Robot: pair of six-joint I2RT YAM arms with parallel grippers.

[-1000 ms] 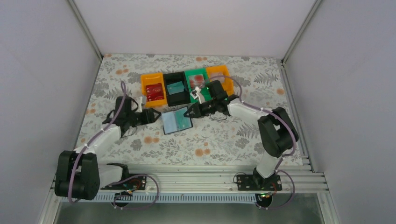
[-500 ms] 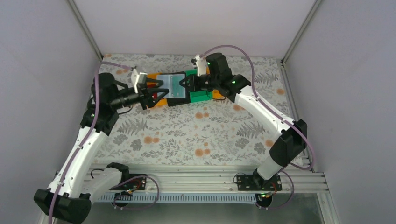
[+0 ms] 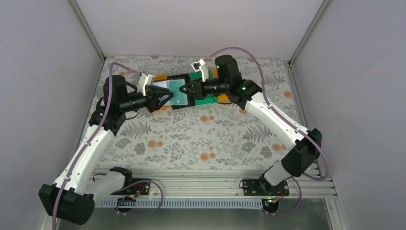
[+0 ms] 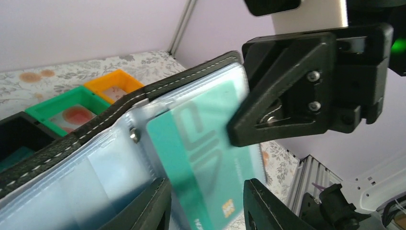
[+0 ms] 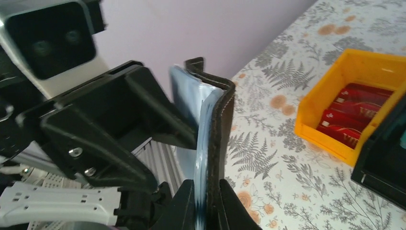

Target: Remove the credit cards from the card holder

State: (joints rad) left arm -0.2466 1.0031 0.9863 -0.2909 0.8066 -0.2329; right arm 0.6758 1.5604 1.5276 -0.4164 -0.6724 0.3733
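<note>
The card holder [image 3: 175, 91] needs to go back toward my base in my right gripper and down onto the floral table, because the bins leave this patch empty.
The card holder [image 3: 175, 91], black with pale blue-grey sleeves, hangs open in the air over the bins. My right gripper [image 3: 186, 89] is shut on its right edge; in the right wrist view the fingers [image 5: 207, 203] pinch the black cover [image 5: 223, 129] and its sleeves. A teal credit card [image 4: 201, 163] sticks part way out of a sleeve. My left gripper [image 4: 206, 206] stands open around this card's lower end, one finger on each side, with a gap showing on the right. From above, the left gripper [image 3: 164, 97] meets the holder from the left.
A row of bins sits on the floral table beneath the holder: an orange bin [image 5: 347, 103] with red cards, a green bin [image 4: 72, 103], a second orange bin [image 4: 115, 84] and a black bin [image 4: 14, 136]. White walls ring the table.
My right arm has lifted the card holder off the table and carried it back over the bins. The left gripper has moved in around the teal card and its jaws have narrowed.
</note>
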